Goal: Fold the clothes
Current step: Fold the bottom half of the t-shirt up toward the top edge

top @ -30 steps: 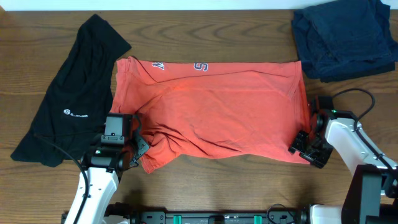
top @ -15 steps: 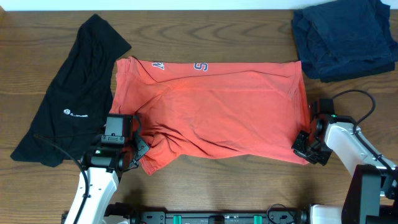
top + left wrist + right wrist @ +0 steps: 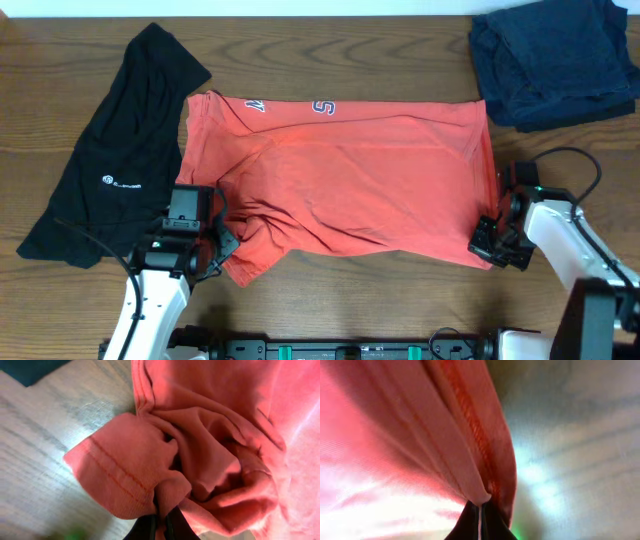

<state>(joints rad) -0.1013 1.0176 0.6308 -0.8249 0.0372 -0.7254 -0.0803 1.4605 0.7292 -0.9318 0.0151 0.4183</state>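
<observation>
I should lift the T-shirt's held near corner outward with my left gripper, lay it on the T-shirt's far corner by the white letters so the T-shirt is doubled, and let go.
The coral-red T-shirt (image 3: 340, 185) lies spread across the middle of the table, white letters with dark navy outlines along its far edge. My left gripper (image 3: 222, 243) is shut on its bunched near-left corner (image 3: 165, 475). At the near-right corner my right gripper (image 3: 484, 240) is shut on the hem (image 3: 475, 460), a thin fold of cloth pinched between the dark fingers. A loose black T-shirt (image 3: 115, 150) with a small white logo lies to the left, apart from both grippers.
A dark navy folded pile (image 3: 555, 60) sits at the far right corner. Bare wooden table (image 3: 360, 290) runs along the near edge between the two arms. A black cable (image 3: 575, 160) loops over the right arm.
The right gripper has closed on the red shirt's near-right hem and shifted slightly. The left gripper keeps its hold; the shirt's near-left corner has drawn in a little.
</observation>
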